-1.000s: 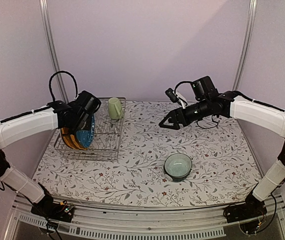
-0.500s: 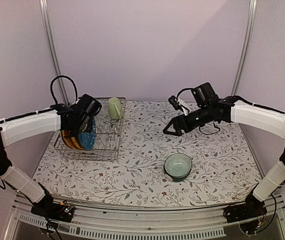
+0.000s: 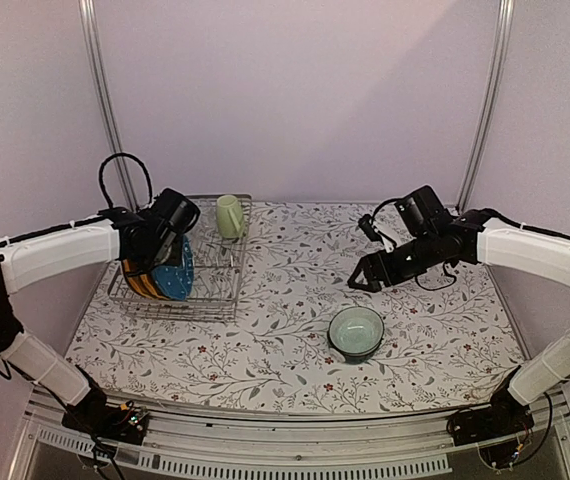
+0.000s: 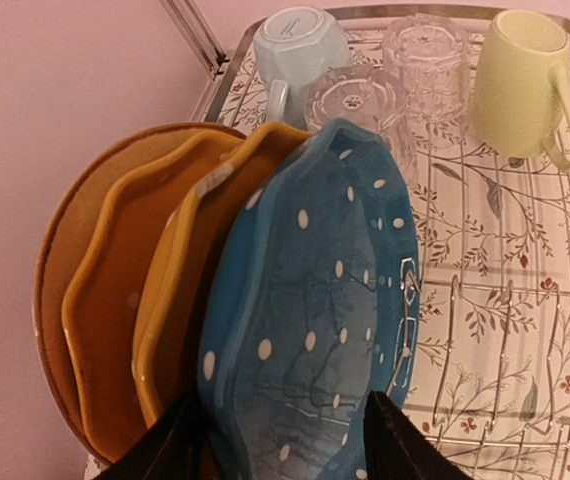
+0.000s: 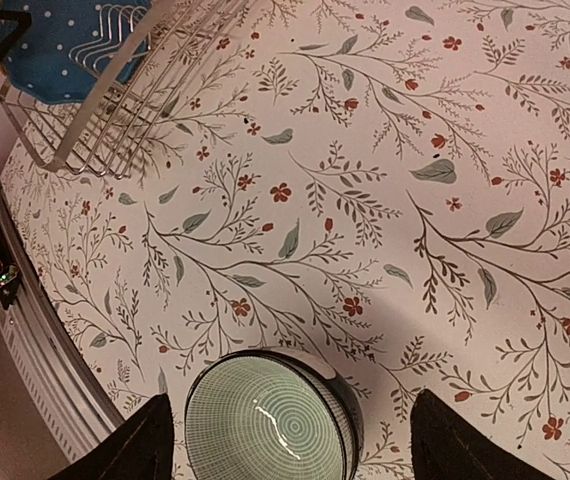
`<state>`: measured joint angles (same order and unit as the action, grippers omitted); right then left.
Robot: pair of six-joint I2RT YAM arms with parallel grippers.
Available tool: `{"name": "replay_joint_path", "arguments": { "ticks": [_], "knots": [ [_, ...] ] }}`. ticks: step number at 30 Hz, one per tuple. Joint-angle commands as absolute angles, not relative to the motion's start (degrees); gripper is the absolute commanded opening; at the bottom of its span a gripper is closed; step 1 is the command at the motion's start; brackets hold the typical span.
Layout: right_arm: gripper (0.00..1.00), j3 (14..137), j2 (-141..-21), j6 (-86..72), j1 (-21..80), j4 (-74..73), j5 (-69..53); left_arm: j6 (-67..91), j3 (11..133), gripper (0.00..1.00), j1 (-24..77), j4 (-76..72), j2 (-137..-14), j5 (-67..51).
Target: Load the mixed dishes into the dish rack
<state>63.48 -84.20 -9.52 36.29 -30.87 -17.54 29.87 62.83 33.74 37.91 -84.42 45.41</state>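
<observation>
The bowl stands upright, so the robot's right gripper will next move down and back to straddle the teal bowl's far rim (image 3: 377, 319) (image 5: 350, 452).
The dish rack (image 3: 215, 292) (image 4: 505, 330) holds a tan plate (image 4: 53, 260), two yellow plates (image 4: 115, 300), the blue dotted plate (image 3: 174, 272) (image 4: 315, 300), a light blue mug (image 4: 295, 45), two clear glasses (image 4: 360, 100) and a yellow-green mug (image 3: 229, 215) (image 4: 520, 85). My left gripper (image 3: 157, 250) (image 4: 283, 400) is open, and its fingers straddle the blue plate's near rim. A teal bowl (image 3: 356, 332) (image 5: 270, 420) stands upright on the table. My right gripper (image 3: 357, 282) (image 5: 290, 400) is open and empty, above the bowl's far side.
The table has a floral cloth (image 3: 285, 300). The rack's right half (image 4: 525, 400) shows bare tines. Frame posts (image 3: 100, 90) stand at the back corners. The table's near edge with a metal rail (image 5: 35, 340) shows left of the bowl.
My right arm has swung right and down to above the bowl. My left gripper has set the blue plate more upright in the rack and then stayed.
</observation>
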Motion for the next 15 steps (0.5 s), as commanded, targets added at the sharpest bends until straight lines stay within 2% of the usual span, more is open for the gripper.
{"name": "replay_joint_path", "arguments": {
  "ticks": [1, 6, 9, 15],
  "knots": [
    [0.79, 61.17, -82.02, -12.96, 36.12, -33.87, -13.99, 29.28, 63.11, 0.56, 33.15, 39.90, -81.30, 44.87],
    [0.77, 59.98, -81.61, -14.25, 36.70, -36.59, -10.91, 27.51, 64.52, 0.63, 33.27, 38.74, -77.36, 40.92],
    [0.74, 59.40, -82.51, -14.73, 37.36, -37.95, -9.21, 25.85, 64.31, 0.70, 33.43, 35.83, -74.09, 37.12],
    [0.59, 58.93, -85.54, -15.33, 39.50, -38.97, -6.67, 24.71, 61.81, 0.82, 33.57, 28.97, -67.13, 27.17]
  ]
}}
